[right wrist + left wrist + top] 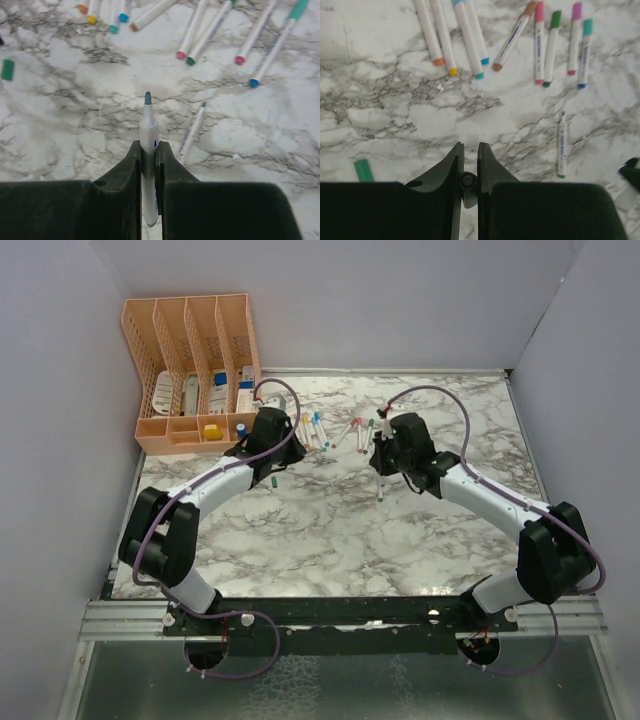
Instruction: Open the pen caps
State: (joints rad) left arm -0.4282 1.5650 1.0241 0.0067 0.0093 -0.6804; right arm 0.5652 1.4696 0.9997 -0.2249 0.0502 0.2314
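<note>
My left gripper will next move down and back to the clear marble (286,483) (388,171) beside the loose green cap, because the white pen's tip is already bare.
My left gripper (470,147) (283,447) hovers over the marble table, shut on a small dark pen cap (468,180) seen end-on between its jaws. My right gripper (148,147) (383,455) is shut on a white pen barrel (149,131) whose bare blue-green tip points forward. A loose green cap (363,170) (7,69) (273,481) lies on the table to the left. One uncapped pen (562,145) (192,132) (380,485) lies alone. Beyond the grippers lie two rows of pens (459,37) (560,42), several with coloured caps on.
A peach desk organiser (195,370) with small items stands at the back left corner. Grey walls enclose the table (330,540) on three sides. The pen rows (312,430) (360,430) lie just behind the two grippers.
</note>
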